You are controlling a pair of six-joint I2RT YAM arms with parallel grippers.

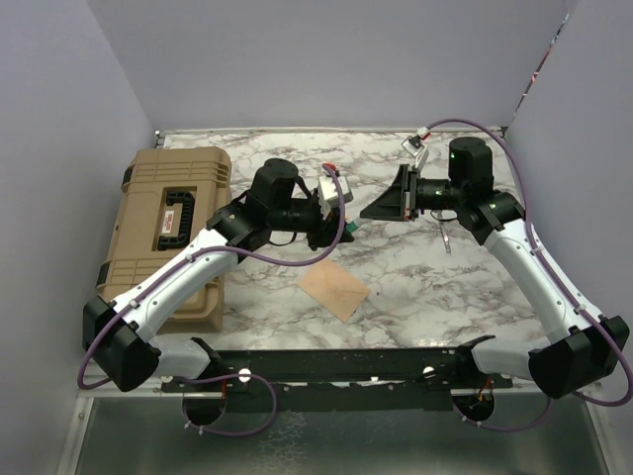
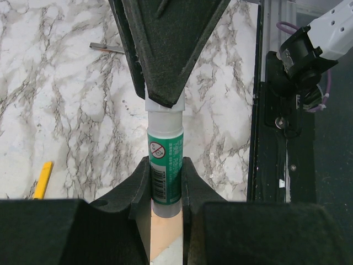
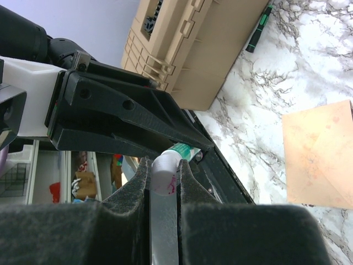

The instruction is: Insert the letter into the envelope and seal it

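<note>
The glue stick [image 2: 165, 157] comes down next and my left gripper releases it on the bare marble by the yellow item [image 2: 70, 182], clear of the envelope, since that marble has free room.
A green glue stick [image 2: 165, 157] with a white cap [image 3: 164, 175] is held in the air between my two grippers, above the table. My left gripper [image 2: 165, 176] is shut on its green body. My right gripper [image 3: 163, 164] is shut on the cap end, facing the left gripper tip to tip [image 1: 364, 215]. The tan envelope [image 1: 334, 290] lies flat on the marble below and in front of them, with diagonal seams showing in the right wrist view [image 3: 320, 160]. A strip of it shows under the left fingers [image 2: 164, 234]. The letter does not show as a separate sheet.
A tan hard case [image 1: 173, 228] lies at the left of the table. A thin metal tool [image 1: 445, 236] lies at the back right. A yellow item [image 2: 43, 179] lies on the marble. A black rail [image 1: 346, 366] runs along the front edge.
</note>
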